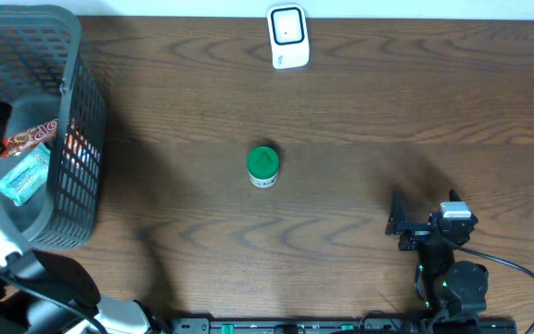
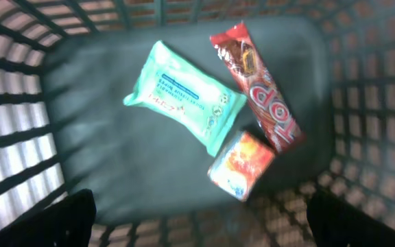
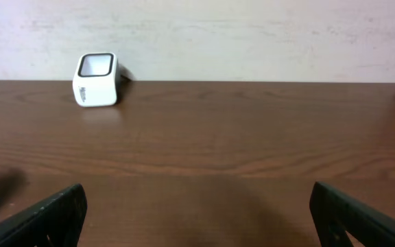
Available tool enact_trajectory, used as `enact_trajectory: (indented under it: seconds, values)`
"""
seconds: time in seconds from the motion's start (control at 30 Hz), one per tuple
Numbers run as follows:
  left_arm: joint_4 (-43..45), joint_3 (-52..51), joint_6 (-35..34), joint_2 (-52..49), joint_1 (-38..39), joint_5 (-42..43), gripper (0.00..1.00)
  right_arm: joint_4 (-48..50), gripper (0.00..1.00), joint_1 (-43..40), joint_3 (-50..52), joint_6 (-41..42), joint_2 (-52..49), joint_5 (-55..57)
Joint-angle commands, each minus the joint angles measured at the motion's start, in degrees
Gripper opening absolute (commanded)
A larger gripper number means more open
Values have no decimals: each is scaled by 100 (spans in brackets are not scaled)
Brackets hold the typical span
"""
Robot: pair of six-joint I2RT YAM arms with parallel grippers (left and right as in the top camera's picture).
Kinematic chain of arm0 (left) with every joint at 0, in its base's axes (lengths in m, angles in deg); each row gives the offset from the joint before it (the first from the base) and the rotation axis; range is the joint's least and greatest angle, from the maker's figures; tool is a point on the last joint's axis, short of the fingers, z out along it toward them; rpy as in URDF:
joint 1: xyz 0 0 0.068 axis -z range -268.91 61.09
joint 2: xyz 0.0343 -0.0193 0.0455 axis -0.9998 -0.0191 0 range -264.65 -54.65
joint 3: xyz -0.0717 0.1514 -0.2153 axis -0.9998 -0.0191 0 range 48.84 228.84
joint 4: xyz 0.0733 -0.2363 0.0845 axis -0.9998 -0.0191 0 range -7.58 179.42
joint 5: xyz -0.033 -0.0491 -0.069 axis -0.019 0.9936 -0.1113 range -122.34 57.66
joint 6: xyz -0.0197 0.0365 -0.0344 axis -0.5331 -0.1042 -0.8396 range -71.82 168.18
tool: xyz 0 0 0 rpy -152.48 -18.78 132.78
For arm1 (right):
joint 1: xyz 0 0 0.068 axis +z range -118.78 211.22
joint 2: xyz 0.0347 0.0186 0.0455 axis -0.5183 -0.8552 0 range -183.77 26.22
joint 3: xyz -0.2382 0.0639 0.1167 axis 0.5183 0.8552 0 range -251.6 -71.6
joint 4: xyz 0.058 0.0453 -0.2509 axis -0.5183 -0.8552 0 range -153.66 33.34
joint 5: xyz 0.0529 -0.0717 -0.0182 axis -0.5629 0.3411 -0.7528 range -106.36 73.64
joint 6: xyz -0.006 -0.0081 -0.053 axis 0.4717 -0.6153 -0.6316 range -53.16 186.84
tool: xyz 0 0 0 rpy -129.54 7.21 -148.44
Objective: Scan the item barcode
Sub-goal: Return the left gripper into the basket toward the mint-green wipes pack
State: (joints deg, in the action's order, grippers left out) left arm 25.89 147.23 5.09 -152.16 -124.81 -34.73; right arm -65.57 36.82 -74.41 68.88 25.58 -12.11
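The mint-green wipes pack's end (image 2: 218,125) is below my left gripper, beside the orange packet (image 2: 242,165), so I need to lower that gripper onto it next, between the basket's sides with the fingers open.
The white barcode scanner (image 1: 287,35) stands at the table's far edge; the right wrist view shows this scanner (image 3: 96,79) far off to the left. A grey mesh basket (image 1: 82,111) at the left holds a mint-green wipes pack (image 2: 184,103), a red snack bar (image 2: 259,89) and a small orange packet (image 2: 242,165). My left gripper (image 2: 197,223) hangs open above the basket floor, touching nothing. My right gripper (image 1: 399,223) rests open near the front right, and the right gripper (image 3: 197,213) has only bare table between its fingers.
A small jar with a green lid (image 1: 263,165) stands upright mid-table, between the basket and my right arm. The basket's walls (image 2: 362,103) rise on all sides of the left gripper. A black cable (image 1: 517,274) loops beside the right arm's base.
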Motion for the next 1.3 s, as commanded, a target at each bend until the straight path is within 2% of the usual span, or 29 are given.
enact_trajectory:
  seconds: [0.0, 0.13, 0.4, 0.7, 0.93, 0.97, 1.03, 1.1, 1.27]
  values:
    - [678, -964, -553, -22, 24, 44, 98, 11, 99, 50, 31, -85, 26, -28]
    - [1963, -2055, -595, -24, 24, 17, 98, 11, 99, 50, 31, -83, 26, -28]
    - [3436, -3185, -1034, -35, 24, -238, 98, 9, 99, 50, 31, -85, 26, -28]
    - [4306, -3587, -1213, -328, 22, -544, 98, 9, 99, 50, 31, -85, 26, -28]
    - [4835, -3589, -1211, -1067, 24, -560, 97, 9, 99, 50, 31, -85, 26, -28]
    - [4848, -3589, -1211, -1123, 24, -555, 86, 9, 99, 50, 31, -83, 26, -28]
    - [4793, -3589, -1209, -1161, 22, -531, 36, 9, 99, 50, 31, -85, 26, -28]
    - [4736, -3587, -1062, -1047, 22, -369, 8, 9, 99, 50, 31, -83, 26, -28]
    - [4686, -3580, -533, -280, 22, -190, 7, 9, 99, 50, 31, -85, 26, -28]
